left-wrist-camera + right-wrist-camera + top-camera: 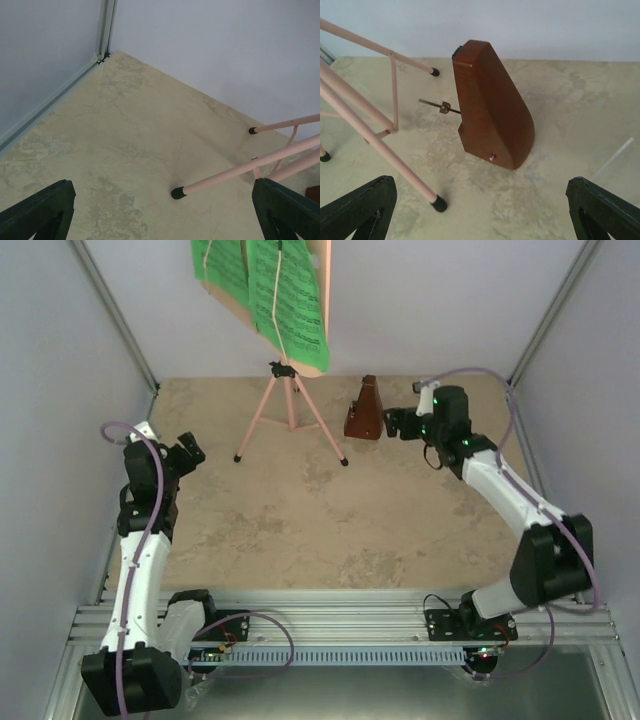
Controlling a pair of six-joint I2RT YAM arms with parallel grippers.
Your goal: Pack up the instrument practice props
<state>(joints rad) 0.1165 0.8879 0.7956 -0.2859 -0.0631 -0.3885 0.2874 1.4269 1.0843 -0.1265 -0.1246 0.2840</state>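
Observation:
The right gripper goes outward and toward the left in the top view next, onto the metronome's upper end (369, 389) (475, 59), because the metronome's tapered body is slimmest there.
The pink music stand (290, 410) stands on its tripod at the back middle of the table, with green sheet-music pages (268, 295) on its desk. To the right of the stand, a small brown wooden metronome (364, 412) stands upright. My right gripper (394, 423) is open just right of the metronome (492, 105), not touching it, its jaws (480, 215) wide and bare. My left gripper (189, 452) hangs at the left, open and bare (162, 220). Two pink tripod legs (240, 172) with black foot caps stand ahead of the left gripper.
Pale walls close the table on the left, back and right, with a metal corner post (104, 30) at the back left. An aluminium rail (340, 625) carries both arm bases along the near edge. A tripod leg (370, 135) runs left of the metronome.

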